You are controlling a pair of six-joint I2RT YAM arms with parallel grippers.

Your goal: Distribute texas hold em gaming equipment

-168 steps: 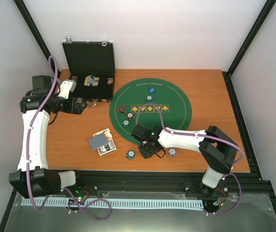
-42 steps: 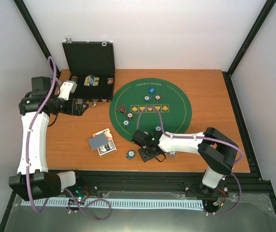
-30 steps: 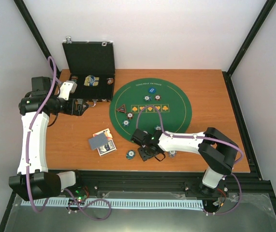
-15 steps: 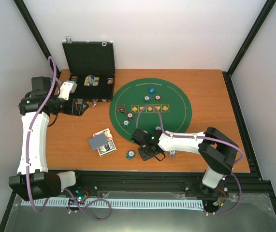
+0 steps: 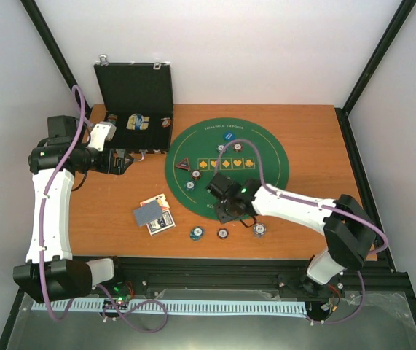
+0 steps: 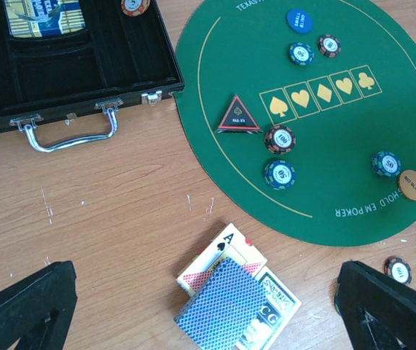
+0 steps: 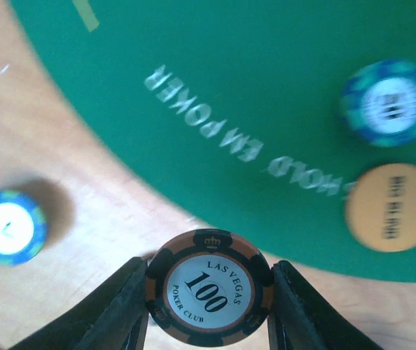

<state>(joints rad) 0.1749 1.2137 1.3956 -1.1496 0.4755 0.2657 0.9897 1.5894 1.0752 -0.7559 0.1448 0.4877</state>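
Observation:
My right gripper needs to carry the chip outward, then down to bare mat beside the blue-green chip (image 7: pixel 390 102) near the orange disc, as that blue-green chip lacks an orange-and-black partner.
My right gripper (image 7: pixel 210 292) is shut on an orange-and-black "100" poker chip (image 7: pixel 210 286) and holds it over the front edge of the green mat (image 5: pixel 266 157); it also shows in the left wrist view (image 5: pixel 229 209). A blue-green chip (image 7: pixel 390 102) and an orange disc (image 7: pixel 391 208) lie on the mat just beyond. The triangular token (image 6: pixel 237 117), blue disc (image 6: pixel 299 20) and several chips lie on the mat. The grey-blue-backed playing cards (image 6: pixel 226 302) lie on the table. My left gripper (image 6: pixel 204 295) is open and empty, high above them.
The black hinged case (image 5: pixel 135 91) stands open at the back left, with a card box and a chip inside. Three loose chips (image 5: pixel 197 233) (image 5: pixel 223 233) (image 5: pixel 260 230) lie on the wood near the front edge.
My right gripper has risen from the table's front edge and moved back toward the mat with the 100 chip in it. A chip it was covering now shows. The left arm has not moved.

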